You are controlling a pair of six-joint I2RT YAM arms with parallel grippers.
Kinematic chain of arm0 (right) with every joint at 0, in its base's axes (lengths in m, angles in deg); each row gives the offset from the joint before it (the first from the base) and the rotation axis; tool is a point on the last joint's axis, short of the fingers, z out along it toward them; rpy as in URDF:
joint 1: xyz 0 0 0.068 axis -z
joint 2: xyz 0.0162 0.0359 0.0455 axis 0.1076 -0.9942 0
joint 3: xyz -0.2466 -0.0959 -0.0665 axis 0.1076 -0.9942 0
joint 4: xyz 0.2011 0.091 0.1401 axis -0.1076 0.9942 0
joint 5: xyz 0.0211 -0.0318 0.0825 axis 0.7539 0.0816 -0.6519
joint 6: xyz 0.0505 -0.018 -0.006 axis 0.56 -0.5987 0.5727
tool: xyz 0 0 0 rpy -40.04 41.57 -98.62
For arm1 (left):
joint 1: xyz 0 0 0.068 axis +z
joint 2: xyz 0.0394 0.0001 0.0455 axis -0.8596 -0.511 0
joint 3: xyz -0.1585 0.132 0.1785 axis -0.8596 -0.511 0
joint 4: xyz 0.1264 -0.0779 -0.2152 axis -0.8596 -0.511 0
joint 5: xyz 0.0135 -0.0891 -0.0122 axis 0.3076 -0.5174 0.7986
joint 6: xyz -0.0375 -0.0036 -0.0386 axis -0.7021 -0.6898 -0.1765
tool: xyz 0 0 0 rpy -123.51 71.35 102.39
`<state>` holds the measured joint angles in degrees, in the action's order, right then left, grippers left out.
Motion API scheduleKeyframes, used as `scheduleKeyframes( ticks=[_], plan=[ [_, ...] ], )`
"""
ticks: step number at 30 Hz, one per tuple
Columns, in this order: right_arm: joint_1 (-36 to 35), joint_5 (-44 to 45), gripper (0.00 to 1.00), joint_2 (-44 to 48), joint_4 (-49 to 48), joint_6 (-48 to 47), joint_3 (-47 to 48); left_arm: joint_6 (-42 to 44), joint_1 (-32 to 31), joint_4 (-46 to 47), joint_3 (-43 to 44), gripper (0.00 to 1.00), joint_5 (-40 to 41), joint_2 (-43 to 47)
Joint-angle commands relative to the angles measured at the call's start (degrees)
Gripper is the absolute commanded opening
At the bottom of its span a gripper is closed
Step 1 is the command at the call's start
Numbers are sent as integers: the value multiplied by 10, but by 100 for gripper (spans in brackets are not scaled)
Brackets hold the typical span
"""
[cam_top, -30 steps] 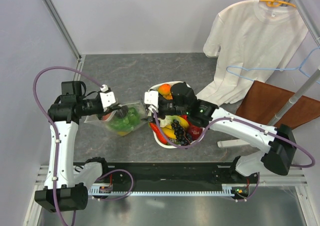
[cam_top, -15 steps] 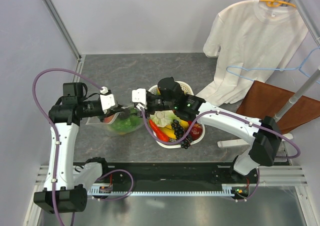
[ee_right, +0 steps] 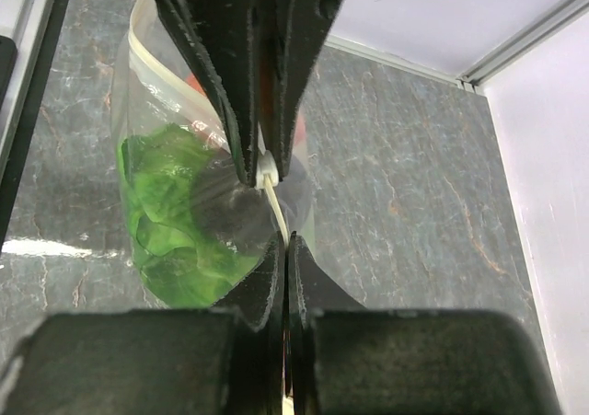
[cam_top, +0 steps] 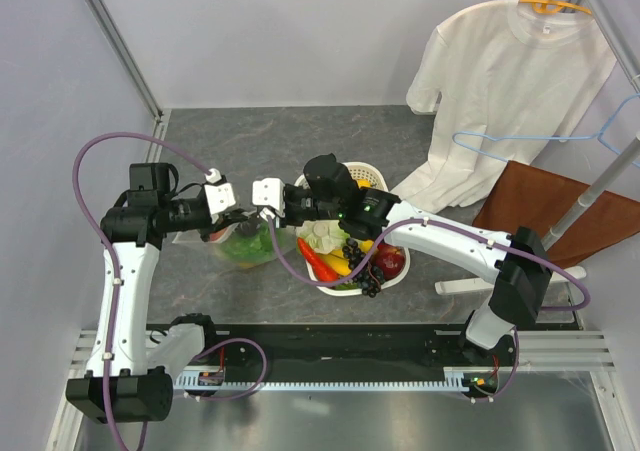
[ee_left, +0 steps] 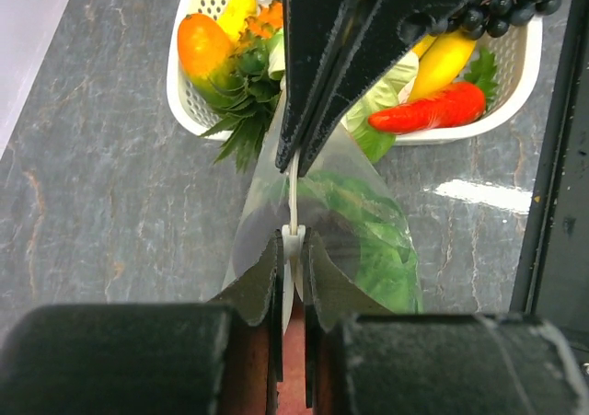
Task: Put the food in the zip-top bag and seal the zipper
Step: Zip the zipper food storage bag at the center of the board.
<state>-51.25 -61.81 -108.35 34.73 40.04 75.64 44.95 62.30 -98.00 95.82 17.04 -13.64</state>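
The bag's open end lies to my left gripper's left in the top view. My left gripper moves along the zipper to that end next and releases there.
The zip-top bag (cam_top: 246,245) hangs over the grey table between the two grippers, with green lettuce (ee_left: 379,251) and something red inside. My left gripper (ee_left: 293,240) is shut on the white slider, partway along the zipper (ee_left: 294,196). My right gripper (ee_right: 287,246) faces it a short way along the same strip, jaws shut on the zipper (ee_right: 273,194). From above, the left gripper (cam_top: 238,219) and the right gripper (cam_top: 260,214) nearly meet over the bag's mouth. More food fills the white basket (cam_top: 374,175): a red pepper (ee_left: 428,111), grapes, yellow and orange fruit.
The basket (ee_left: 184,95) stands just right of the bag, under the right arm. A white T-shirt (cam_top: 500,91), a blue hanger (cam_top: 520,146) and a brown board (cam_top: 560,206) are at the back right. Walls close the left and back.
My right arm swung left from over the basket to the bag's mouth and its jaws closed on the zipper. The left gripper kept its hold and barely moved.
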Motion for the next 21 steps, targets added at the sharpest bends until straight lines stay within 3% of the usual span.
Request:
scheduleKeyframes(
  ticks=[1, 9, 21],
  plan=[
    [28, 28, 0, 16, -41, 4, -6, -23, 6, 12, -12, 2, 60, 26],
    [57, 6, 0, 24, -51, 5, -28, -10, 41, 11, -9, 2, 105, 28],
    [94, 42, 0, 25, -109, -7, -59, -6, 73, 19, -7, 2, 162, 40]
  ],
)
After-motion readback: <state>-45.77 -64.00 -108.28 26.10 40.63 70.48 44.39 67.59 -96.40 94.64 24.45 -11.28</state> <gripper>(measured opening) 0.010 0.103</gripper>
